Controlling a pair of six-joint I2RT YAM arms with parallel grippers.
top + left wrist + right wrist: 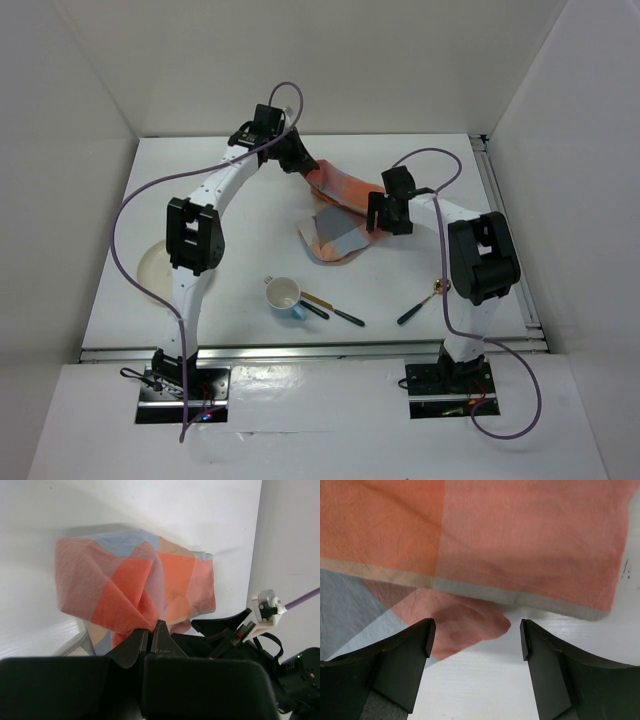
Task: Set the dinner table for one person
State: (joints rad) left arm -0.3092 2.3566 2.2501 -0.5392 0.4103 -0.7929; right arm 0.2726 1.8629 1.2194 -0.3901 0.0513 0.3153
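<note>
My left gripper is pinching the mat, and the mat [338, 212] lies crumpled. Next, the gripper will rise and pull its pinch of the mat to the left in the top view, over bare tabletop, to let it go.
The orange-and-grey checked cloth mat [338, 212] lies crumpled on the white dinner table [420, 285], its far end lifted. My left gripper [300, 160] is shut on a pinch of the mat [135, 587] and holds that end up. My right gripper [377, 213] is open just above the mat's right edge [530, 545], with a loose corner between its fingers and nothing held. A white and blue mug [286, 296], a dark-handled knife [340, 312], another utensil [312, 307] and a spoon [420, 305] lie near the front. A cream plate [153, 268] sits at the left, partly behind my left arm.
White walls enclose the table on three sides. A metal rail [505, 225] runs along the right edge and another [310, 349] along the front edge. Purple cables hang off both arms.
</note>
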